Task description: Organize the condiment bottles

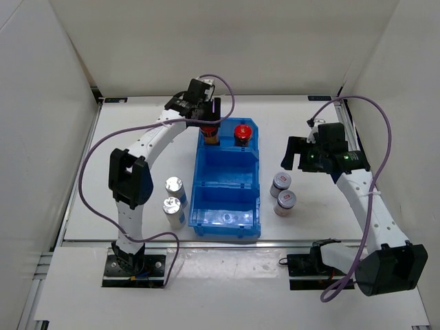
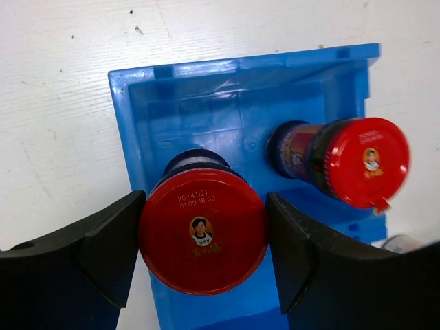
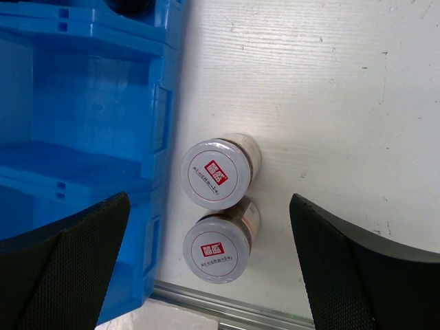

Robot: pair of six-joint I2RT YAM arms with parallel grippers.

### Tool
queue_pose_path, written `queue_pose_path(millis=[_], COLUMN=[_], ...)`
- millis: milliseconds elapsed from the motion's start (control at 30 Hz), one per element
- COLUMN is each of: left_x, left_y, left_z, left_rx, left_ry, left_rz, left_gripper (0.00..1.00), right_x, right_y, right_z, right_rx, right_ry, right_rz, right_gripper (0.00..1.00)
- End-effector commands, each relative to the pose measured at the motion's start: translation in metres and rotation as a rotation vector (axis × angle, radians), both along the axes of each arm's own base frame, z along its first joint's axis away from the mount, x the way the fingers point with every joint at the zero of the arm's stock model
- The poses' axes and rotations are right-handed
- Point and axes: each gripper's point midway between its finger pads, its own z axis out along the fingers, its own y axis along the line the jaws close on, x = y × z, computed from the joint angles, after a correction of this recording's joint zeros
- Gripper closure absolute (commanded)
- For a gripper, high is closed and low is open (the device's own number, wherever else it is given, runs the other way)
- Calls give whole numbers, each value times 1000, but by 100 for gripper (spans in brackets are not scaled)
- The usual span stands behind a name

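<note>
I should lower my right gripper onto the farther grey lid (image 1: 282,179) next and move it toward the bin (image 1: 227,221) on the way. The lid is below my right gripper and to its left in the top view.
My left gripper (image 1: 210,122) (image 2: 204,234) is shut on the cap of a red-capped dark brown bottle (image 1: 210,135) (image 2: 203,227), upright in the far compartment of the blue bin (image 1: 227,221) (image 2: 137,117). Whether this bottle rests on the bin floor I cannot tell. Another red-capped bottle (image 1: 241,132) (image 2: 366,161) stands beside it on the right. Two grey-lidded bottles (image 1: 280,181) (image 1: 285,201) (image 3: 214,174) (image 3: 215,251) stand on the table right of the bin. My right gripper (image 1: 294,152) (image 3: 210,201) hovers open above them. Two silver-capped bottles (image 1: 174,185) (image 1: 171,205) stand left of the bin.
The bin's middle and near compartments (image 3: 82,89) hold nothing. White walls enclose the table on three sides. A metal strip (image 3: 227,309) runs along the table's near edge, close to the grey-lidded pair.
</note>
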Motion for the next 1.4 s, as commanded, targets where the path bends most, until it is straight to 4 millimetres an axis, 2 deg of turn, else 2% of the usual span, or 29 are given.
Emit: queue_pose_path(millis=[0,100,133,200,233,333,367,400,433,533,567,667,700,733,767,800,833,867,900,933,967,1000,1067,1100,1167,1200,1267,1333,1367], left_x=[16,20,21,20,19,16,16,16,16,17,18,11,3,-2,-8,-21,-27,-36,-49,-58,-65,-77,-92,-104,-114,-122,-128,-134,-134], left_y=[-14,-18,-18,-19,-21,-25,-24,-24,-25,-19,-12,-2,9,15,22,35,41,48,61,70,79,91,107,115,121,125,132,130,130], left_z=[30,16,10,10,10,10,7,7,16,56,85,118,132,137,127,141,142,125,139,119,116,122,107,97,87,73,68,64,64], left_rx=[-78,-72,-67,-66,-73,-89,-87,-95,-112,-166,-186,-188,-161,-148,-127,-114,-94,-61,-46,-8,14,30,77,86,86,108,116,113,113], left_ry=[-106,-82,-72,-72,-69,-60,-51,-47,-60,-123,-179,-249,-283,-298,-279,-308,-315,-286,-325,-291,-292,-311,-279,-257,-233,-203,-191,-178,-178], left_rz=[-24,-31,-31,-44,-53,-74,-59,-52,-44,-10,7,16,22,30,44,60,60,62,75,79,106,119,148,166,190,203,229,228,227], left_gripper=[89,75,61,41,24,10,0,0,0,0,0,0,0,0,0,0,0,0,0,0,0,0,0,0,0,0,0,0,0], right_x=[-8,-12,-13,-14,-14,-14,-13,-12,-11,-11,-11,-9,-6,-6,-7,-4,-3,-3,-1,0,1,0,3,10,7,9,6,4,3], right_y=[-3,-3,-3,-4,-4,-5,-7,-9,-9,-11,-11,-8,-6,-4,-2,-1,2,4,5,8,6,8,8,11,9,11,11,14,14], right_z=[-1,-6,-12,-15,-18,-26,-29,-29,-35,-47,-47,-51,-56,-59,-61,-62,-62,-65,-68,-69,-75,-79,-85,-81,-91,-92,-101,-106,-108], right_rx=[5,1,-3,-6,-8,-23,-34,-42,-47,-66,-67,-57,-52,-41,-44,-45,-47,-59,-70,-82,-97,-114,-137,-141,-180,-191,-221,-262,-260], right_ry=[10,30,48,66,76,108,117,115,139,185,186,211,224,237,246,253,255,263,273,273,292,299,318,304,350,349,393,405,415], right_rz=[-9,-9,-9,-10,-10,-16,-24,-31,-31,-38,-38,-38,-33,-34,-25,-25,-16,-10,-6,3,-3,2,3,-6,-21,-15,-19,-5,-14], right_gripper=[0,0,0,0,0,0,0,0,0,0,0,0,0,0,0,0,0,0,0,0,0,0,0,0,3,3,8,10,14])
